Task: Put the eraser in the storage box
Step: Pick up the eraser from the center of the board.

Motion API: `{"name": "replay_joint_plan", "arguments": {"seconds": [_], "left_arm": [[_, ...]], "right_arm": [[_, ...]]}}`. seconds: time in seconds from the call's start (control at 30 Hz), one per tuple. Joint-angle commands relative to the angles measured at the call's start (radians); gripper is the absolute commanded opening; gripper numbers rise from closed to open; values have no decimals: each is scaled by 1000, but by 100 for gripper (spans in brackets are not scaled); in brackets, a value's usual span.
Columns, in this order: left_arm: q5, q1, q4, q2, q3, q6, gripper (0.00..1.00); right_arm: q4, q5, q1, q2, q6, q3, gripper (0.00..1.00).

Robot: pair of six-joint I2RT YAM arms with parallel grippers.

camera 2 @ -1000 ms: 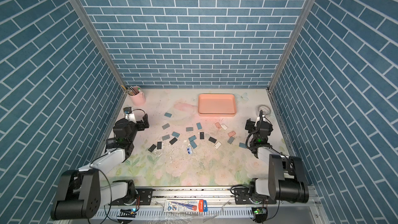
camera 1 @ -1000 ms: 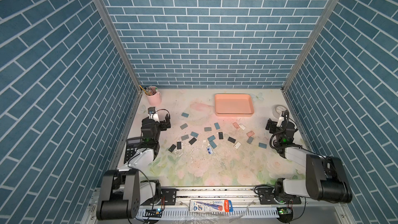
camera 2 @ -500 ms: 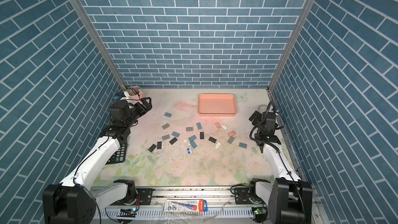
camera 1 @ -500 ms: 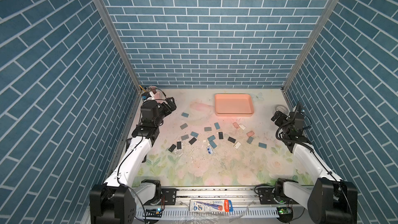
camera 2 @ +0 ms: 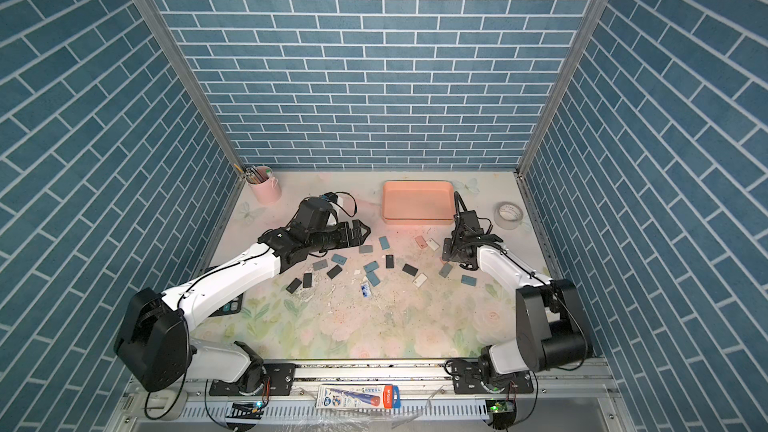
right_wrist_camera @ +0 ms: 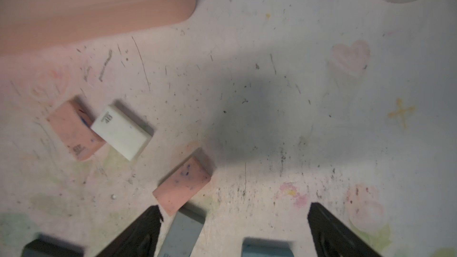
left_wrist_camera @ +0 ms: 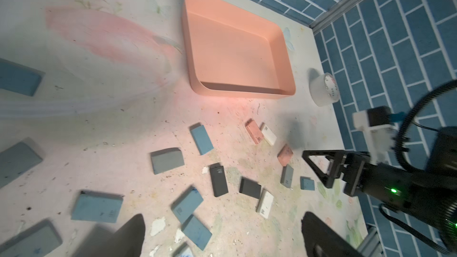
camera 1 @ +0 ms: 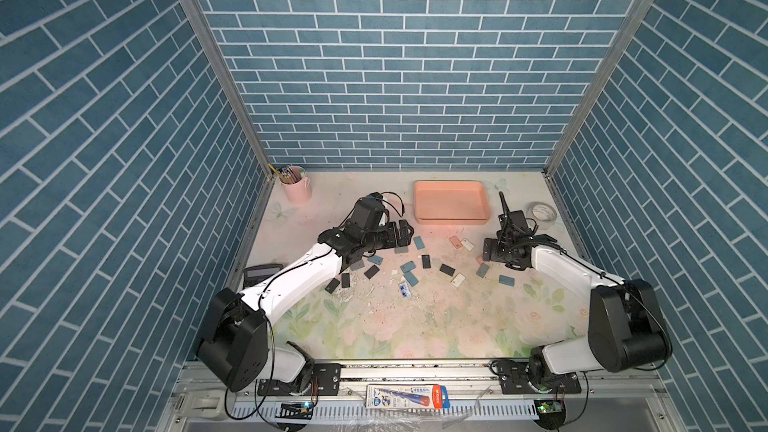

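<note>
Next, the right gripper moves past the speckled pink eraser (right_wrist_camera: 183, 186) and down onto the white eraser near the box (right_wrist_camera: 122, 132), which lies below and outward of the gripper's fingers.
The storage box (camera 1: 451, 207) is a salmon-pink tray at the back of the table, with nothing in it. Several erasers in blue, grey, black, white and pink lie scattered in front of it. My right gripper (right_wrist_camera: 232, 208) hangs open low over the right end of the scatter. A speckled pink eraser (right_wrist_camera: 183, 186) lies just off one fingertip, a grey eraser (right_wrist_camera: 180, 236) beside it, and a blue eraser (right_wrist_camera: 267, 248) between the fingers. My left gripper (camera 1: 405, 234) is open and holds nothing, above the erasers left of the box (left_wrist_camera: 235, 53).
A pale pink pencil cup (camera 1: 296, 187) stands in the back left corner. A tape roll (camera 1: 543, 214) sits right of the box near the wall. A calculator (camera 1: 262, 274) lies by the left wall. Eraser crumbs litter the floral mat.
Both arms have swung in from the table's sides toward the middle. The left has left the pencil cup corner. The right has come down over the erasers. Both grippers stay open.
</note>
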Motion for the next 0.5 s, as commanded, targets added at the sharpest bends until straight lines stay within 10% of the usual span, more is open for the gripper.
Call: {"name": "replay_joint_plan", "arguments": {"seconds": [0.0,0.47], "left_arm": [[44,-11,59,-7,-28,-25,100],[15,-2,-18,-68,-34,34,99]], "right_arm": [[-43,38,42,66,-84,67,94],[-69,-38,98,307,-251,280,87]]}}
